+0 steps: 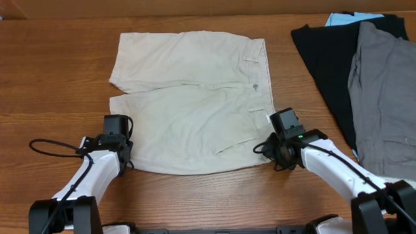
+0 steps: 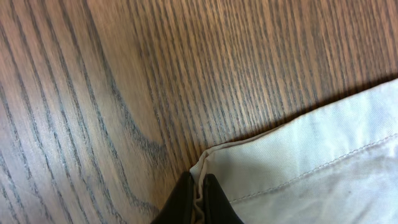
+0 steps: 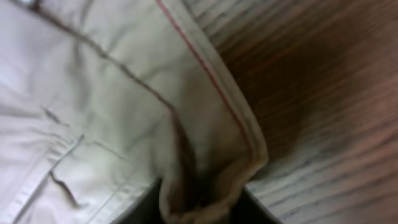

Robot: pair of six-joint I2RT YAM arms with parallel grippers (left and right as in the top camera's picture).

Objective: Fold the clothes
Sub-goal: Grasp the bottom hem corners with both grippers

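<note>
The left gripper lifts and carries the shorts' edge outward over the far leg's hem [image 1: 119, 57], which lies outward of it, next and releases, as both legs lie spread.
The beige khaki shorts [image 1: 192, 101] lie flat on the table, waistband to the right, legs to the left. My left gripper [image 1: 125, 162] is shut on the near left hem corner of the shorts [image 2: 298, 162]; its black fingers [image 2: 199, 202] pinch the fabric edge. My right gripper [image 1: 268, 149] is closing on the near waistband corner; in the right wrist view the bunched beige cloth [image 3: 124, 112] sits between its fingers [image 3: 199, 208].
A black garment [image 1: 328, 58] and grey shorts [image 1: 380, 97] lie at the right of the table, with a bit of light blue cloth [image 1: 341, 17] behind them. Bare wooden table [image 1: 58, 78] lies to the left and front.
</note>
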